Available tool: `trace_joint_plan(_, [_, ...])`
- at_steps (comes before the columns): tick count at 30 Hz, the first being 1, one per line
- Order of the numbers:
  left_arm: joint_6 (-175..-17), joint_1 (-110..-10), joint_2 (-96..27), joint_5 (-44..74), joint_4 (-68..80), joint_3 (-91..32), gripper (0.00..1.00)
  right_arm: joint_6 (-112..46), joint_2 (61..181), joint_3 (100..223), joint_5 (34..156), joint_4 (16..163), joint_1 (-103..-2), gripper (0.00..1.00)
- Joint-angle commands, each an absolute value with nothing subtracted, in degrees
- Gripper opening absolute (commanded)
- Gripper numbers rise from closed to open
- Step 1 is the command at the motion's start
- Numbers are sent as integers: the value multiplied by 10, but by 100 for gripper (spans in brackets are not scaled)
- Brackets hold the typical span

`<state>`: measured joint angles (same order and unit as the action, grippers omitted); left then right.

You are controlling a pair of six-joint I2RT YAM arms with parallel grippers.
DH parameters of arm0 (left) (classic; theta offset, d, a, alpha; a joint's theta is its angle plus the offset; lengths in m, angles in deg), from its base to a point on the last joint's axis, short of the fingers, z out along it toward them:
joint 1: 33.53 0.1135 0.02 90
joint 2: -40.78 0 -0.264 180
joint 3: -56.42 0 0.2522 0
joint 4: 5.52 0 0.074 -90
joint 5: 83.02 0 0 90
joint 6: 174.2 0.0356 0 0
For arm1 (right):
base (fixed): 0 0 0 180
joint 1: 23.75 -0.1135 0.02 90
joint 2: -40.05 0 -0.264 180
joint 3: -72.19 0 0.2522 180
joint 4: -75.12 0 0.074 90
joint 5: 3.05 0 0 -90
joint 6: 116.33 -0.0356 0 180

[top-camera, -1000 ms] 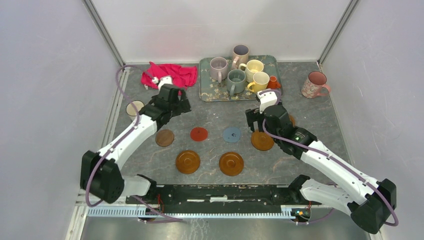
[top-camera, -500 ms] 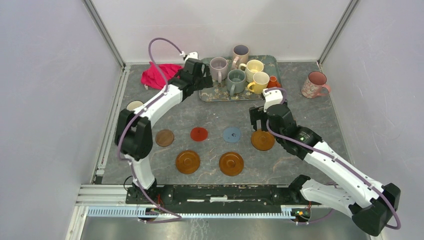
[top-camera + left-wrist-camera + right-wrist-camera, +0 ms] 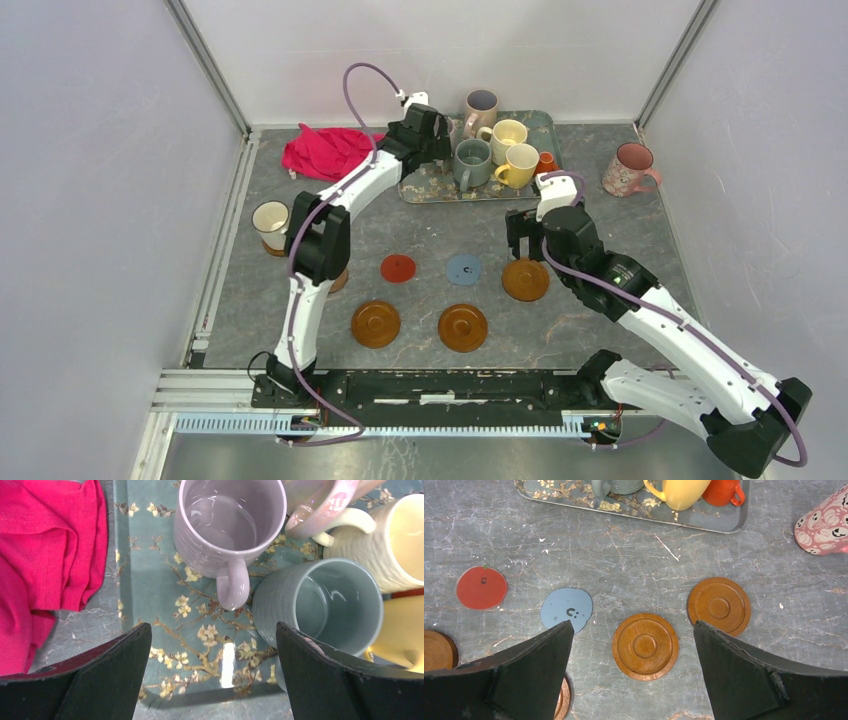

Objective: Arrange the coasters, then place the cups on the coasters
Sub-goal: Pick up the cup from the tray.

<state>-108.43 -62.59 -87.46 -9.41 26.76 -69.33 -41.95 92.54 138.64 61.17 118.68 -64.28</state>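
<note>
The mauve cup's handle is below my left gripper and sticks out toward its open fingers, so next my left gripper needs to go down until those fingers are on both sides of the handle.
My left gripper hangs open over the teal tray, just short of the mauve cup and the grey-green cup. Cream, yellow and tiny orange cups share the tray. My right gripper is open above an amber coaster, with another amber coaster to its right. The blue coaster and red coaster lie in a row; two amber coasters lie nearer.
A red cloth lies left of the tray. A cream cup stands at the left edge, and a pink cup with ghosts and pumpkins at the far right. The left arm hides most of a dark brown coaster. Walls close in three sides.
The left arm swung from the table's left side up and back to the tray, uncovering the cream cup. The right gripper drifted slightly right. Both stayed open.
</note>
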Motion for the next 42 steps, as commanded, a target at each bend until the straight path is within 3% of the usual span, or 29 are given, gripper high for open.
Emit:
trace_joint_plan(1, [-1056, -630, -915, -142, 277, -762, 100, -415, 924, 1421, 604, 1199, -647, 98])
trace_joint_plan(9, [-1051, -638, -997, -152, 288, -850, 99, -415, 919, 1418, 615, 1199, -647, 98])
trace_joint_plan(19, [-1053, -640, -1028, -160, 282, -860, 92, -414, 913, 1404, 616, 1197, -647, 98])
trace_joint_plan(27, [-1038, -640, -1049, -170, 276, -872, 79, -412, 917, 1401, 619, 1196, -647, 98])
trace_joint_plan(36, [-1019, -639, -1067, -141, 258, -882, 58, -413, 916, 1402, 616, 1200, -646, 98])
trace_joint_plan(42, [-1016, -639, -1080, -133, 262, -904, 56, -414, 916, 1402, 613, 1203, -647, 98])
